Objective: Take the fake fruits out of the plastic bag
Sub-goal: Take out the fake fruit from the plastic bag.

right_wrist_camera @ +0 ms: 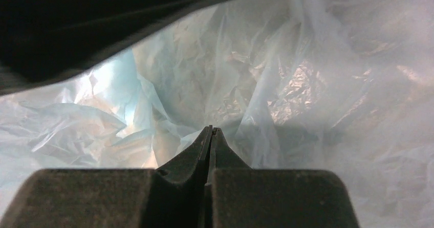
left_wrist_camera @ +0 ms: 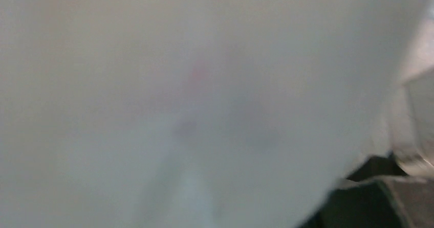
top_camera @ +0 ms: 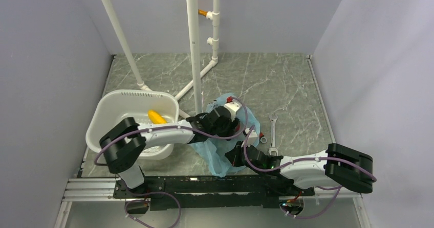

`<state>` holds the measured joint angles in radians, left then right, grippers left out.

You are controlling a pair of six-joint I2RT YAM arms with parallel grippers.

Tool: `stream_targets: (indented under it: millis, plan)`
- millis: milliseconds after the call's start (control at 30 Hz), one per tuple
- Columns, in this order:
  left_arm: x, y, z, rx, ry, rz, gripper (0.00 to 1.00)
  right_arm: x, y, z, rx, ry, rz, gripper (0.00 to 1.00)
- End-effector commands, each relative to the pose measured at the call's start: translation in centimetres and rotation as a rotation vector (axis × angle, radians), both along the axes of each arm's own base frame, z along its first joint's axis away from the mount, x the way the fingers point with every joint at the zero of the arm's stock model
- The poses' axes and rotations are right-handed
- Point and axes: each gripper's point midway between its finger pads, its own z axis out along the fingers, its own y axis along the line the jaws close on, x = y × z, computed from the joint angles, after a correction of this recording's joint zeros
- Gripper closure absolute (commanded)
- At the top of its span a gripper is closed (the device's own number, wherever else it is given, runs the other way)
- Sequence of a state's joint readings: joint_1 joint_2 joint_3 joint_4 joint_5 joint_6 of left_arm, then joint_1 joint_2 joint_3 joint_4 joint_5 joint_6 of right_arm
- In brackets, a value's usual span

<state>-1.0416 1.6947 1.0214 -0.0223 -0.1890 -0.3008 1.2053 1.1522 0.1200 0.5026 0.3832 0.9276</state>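
Note:
The left gripper should next rise out of the bag and move over the bottom of the white basket to let go, because the yellow elongated fruit (top_camera: 156, 117) already lies there.
The light-blue plastic bag (top_camera: 217, 157) lies crumpled at the table's middle. My left gripper (top_camera: 236, 110) reaches into its top; its fingers are hidden. The left wrist view shows mostly blurred pale bag film (left_wrist_camera: 204, 110) with a faint pink smear, and part of a dark gripper finger at lower right. My right gripper (top_camera: 236, 154) is at the bag's near side. In the right wrist view its jaws (right_wrist_camera: 211, 130) are pressed together, and folds of the bag (right_wrist_camera: 153, 95) run into the tips. The yellow elongated fruit (top_camera: 156, 117) lies in the white basket (top_camera: 110, 103). The maroon and red fruits are hidden.
A white pipe frame (top_camera: 194, 49) stands just behind the bag and basket. A silver spanner (top_camera: 273, 133) lies right of the bag, with a red-tipped tool (top_camera: 260, 135) beside it. Grey walls close in both sides. A metal rail (top_camera: 92, 187) runs along the near edge.

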Motion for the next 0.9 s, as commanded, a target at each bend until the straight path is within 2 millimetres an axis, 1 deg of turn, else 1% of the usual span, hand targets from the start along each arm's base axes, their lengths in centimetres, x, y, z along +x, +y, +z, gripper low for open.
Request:
stream_targets:
  millis: [0, 67, 167, 400, 500, 533, 633, 733, 800, 867]
  plan:
    - [-1.8, 0.3, 3.7, -0.096, 0.028, -0.036, 0.71, 0.2, 0.9, 1.2, 0.051, -0.015, -0.001, 1.0]
    - [-2.7, 0.7, 4.7, -0.127, 0.054, -0.046, 0.74, 0.3, 0.9, 1.2, 0.054, -0.015, -0.003, 1.0]
    - [-4.4, 0.9, 6.2, -0.193, 0.083, -0.092, 0.76, 0.2, 0.7, 1.2, 0.056, -0.013, -0.006, 1.0]
    - [-9.2, 1.3, 9.5, -0.353, 0.153, -0.268, 0.78, 0.3, 0.5, 1.2, 0.063, -0.011, -0.015, 1.0]
    - [-11.6, 1.5, 10.9, -0.416, 0.185, -0.378, 0.78, 0.3, 0.5, 1.2, 0.065, -0.012, -0.017, 1.0]
    - [-12.1, 1.7, 11.1, -0.42, 0.191, -0.397, 0.78, 0.3, 0.5, 1.2, 0.064, -0.011, -0.017, 1.0]
    - [-12.2, 2.8, 10.7, -0.382, 0.204, -0.365, 0.8, 0.3, 0.5, 1.2, 0.063, -0.012, -0.016, 1.0]
    - [-13.3, 3.4, 10.7, -0.385, 0.212, -0.415, 0.83, 0.3, 0.5, 1.1, 0.063, -0.011, -0.017, 1.0]
    - [-13.8, 3.7, 11.4, -0.402, 0.197, -0.438, 0.9, 0.3, 0.4, 1.2, 0.065, -0.012, -0.018, 1.0]
    - [-14.5, 4.1, 13.0, -0.449, 0.169, -0.476, 0.95, 0.3, 0.4, 1.2, 0.067, -0.011, -0.018, 1.0]
